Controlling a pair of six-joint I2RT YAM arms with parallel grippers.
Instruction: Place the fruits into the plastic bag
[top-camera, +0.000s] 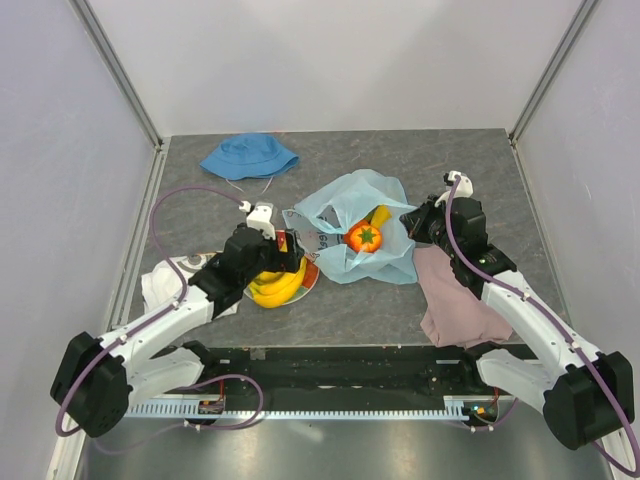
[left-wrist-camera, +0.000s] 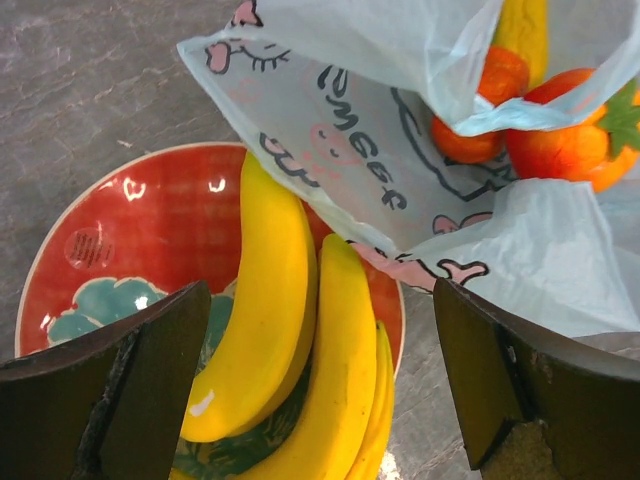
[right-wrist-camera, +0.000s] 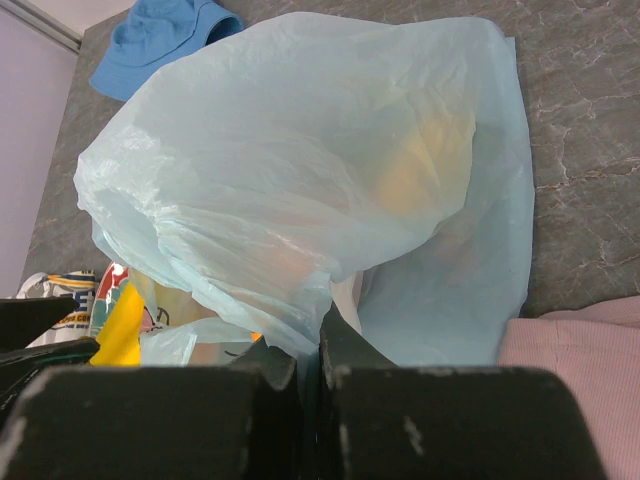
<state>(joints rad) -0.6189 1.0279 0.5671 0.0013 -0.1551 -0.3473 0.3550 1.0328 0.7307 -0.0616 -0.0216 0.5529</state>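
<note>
My left gripper moves down and toward the left in the wrist view around the topmost banana's middle (left-wrist-camera: 266, 312) next, since it lies off-centre between my gripper's fingers.
A bunch of yellow bananas (top-camera: 276, 287) lies on a red-rimmed teal plate (top-camera: 311, 281); it also shows in the left wrist view (left-wrist-camera: 300, 340). My left gripper (top-camera: 282, 252) is open, its jaws straddling the bananas (left-wrist-camera: 315, 390) without gripping them. The light-blue plastic bag (top-camera: 352, 210) lies open at centre, holding an orange-red fruit (top-camera: 364, 237) and a yellow one (top-camera: 381, 216). Small orange fruits (left-wrist-camera: 478, 120) show inside the bag's mouth. My right gripper (top-camera: 412, 224) is shut on the bag's edge (right-wrist-camera: 310, 340) and holds it up. The green fruit is out of view.
A blue bucket hat (top-camera: 248, 155) lies at the back left. A pink cloth (top-camera: 452, 296) lies under my right arm. A white printed cloth (top-camera: 170, 278) lies left of the plate. Grey walls stand on both sides.
</note>
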